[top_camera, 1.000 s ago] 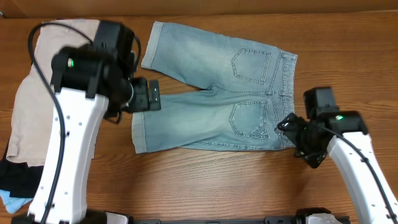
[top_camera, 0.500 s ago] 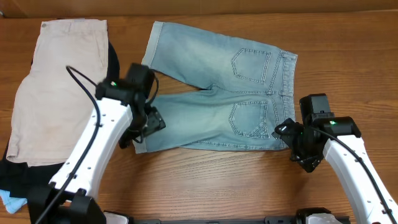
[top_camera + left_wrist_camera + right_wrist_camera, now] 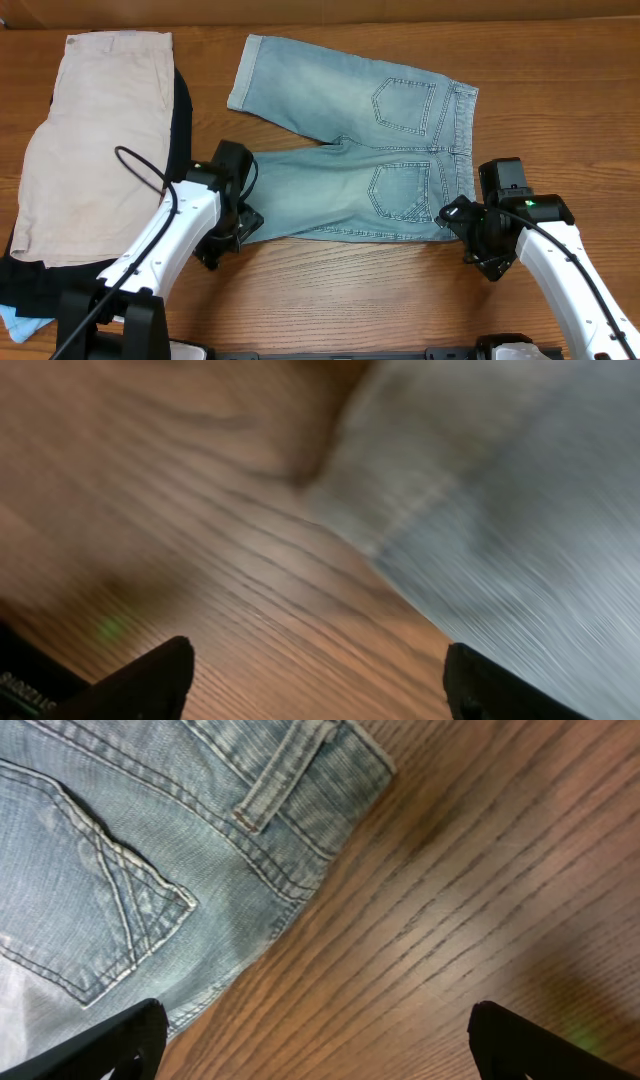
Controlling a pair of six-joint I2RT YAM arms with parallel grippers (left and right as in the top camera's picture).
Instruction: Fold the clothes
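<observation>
The hem corner of the shorts' nearer leg (image 3: 345, 510) is below and only bare wood shows between my fingers, so my left gripper should go down open onto that hem corner next.
Light blue denim shorts (image 3: 350, 150) lie flat, back pockets up, legs pointing left and waistband to the right. My left gripper (image 3: 228, 240) is open and empty over the near leg's hem corner; the left wrist view shows the blurred hem (image 3: 520, 510) and bare wood between the fingers (image 3: 315, 680). My right gripper (image 3: 462, 222) is open and empty at the near waistband corner; the right wrist view shows the back pocket and belt loop (image 3: 150, 850) with wood between the fingers (image 3: 320, 1040).
Beige folded shorts (image 3: 90, 140) lie at the far left on a dark garment (image 3: 30, 275), with a bit of light blue cloth (image 3: 20, 322) at the front left corner. The wooden table (image 3: 350, 290) runs along the front.
My left arm has swung from high over the beige shorts down to the near leg's hem corner. My right gripper has edged slightly left toward the waistband corner.
</observation>
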